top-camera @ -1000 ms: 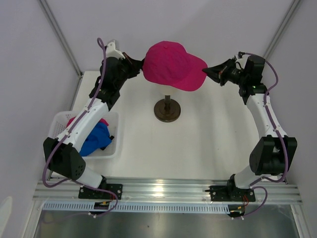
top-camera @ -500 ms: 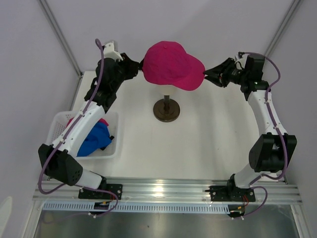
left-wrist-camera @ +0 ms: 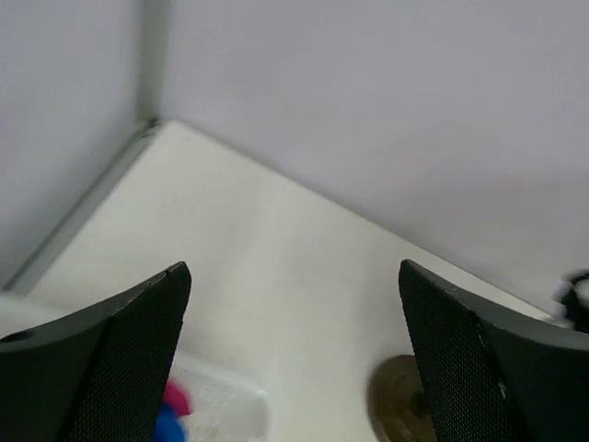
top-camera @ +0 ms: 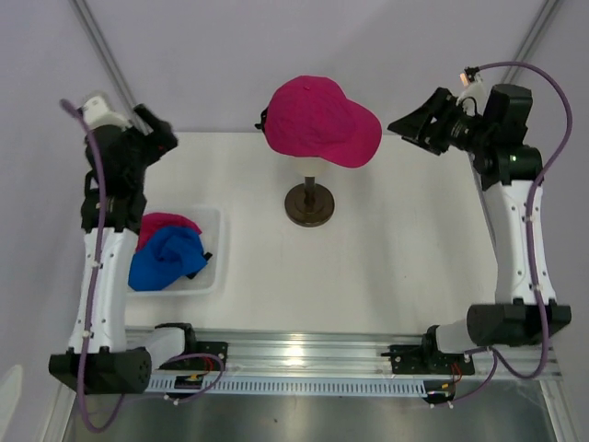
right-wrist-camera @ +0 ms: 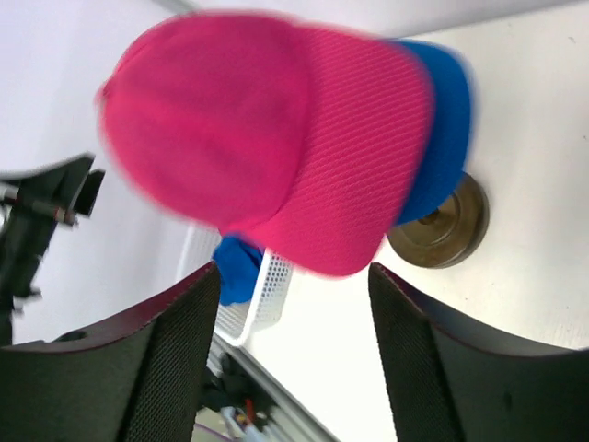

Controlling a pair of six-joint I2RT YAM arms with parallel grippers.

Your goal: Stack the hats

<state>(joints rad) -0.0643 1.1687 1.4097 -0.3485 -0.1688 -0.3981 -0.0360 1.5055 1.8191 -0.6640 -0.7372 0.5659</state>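
The blue hat's fold (top-camera: 172, 249) lies uppermost in the basket, below and back from my left gripper, so the gripper moves back and lower next, tilting downward.
A magenta pink hat (top-camera: 317, 120) sits on top of the stand, its brim toward the right. In the right wrist view a blue hat (right-wrist-camera: 444, 129) shows under the pink hat (right-wrist-camera: 267, 138). Another blue hat (top-camera: 166, 258) and another pink hat (top-camera: 166, 224) lie in the white basket (top-camera: 213, 269). My left gripper (top-camera: 155, 131) is open, high at the far left, well clear of the stand. My right gripper (top-camera: 407, 127) is open, a short gap right of the pink brim. Nothing sits between either pair of fingers.
The stand's dark round base (top-camera: 310, 204) stands mid-table under the hats; it also shows in the left wrist view as a brown disc (left-wrist-camera: 405, 401). The basket is at the near left. Grey walls close the back and sides.
Both grippers opened and let go of the pink hat, which stays on the stand. The left arm swung far back to the left; the right arm drew back to the right.
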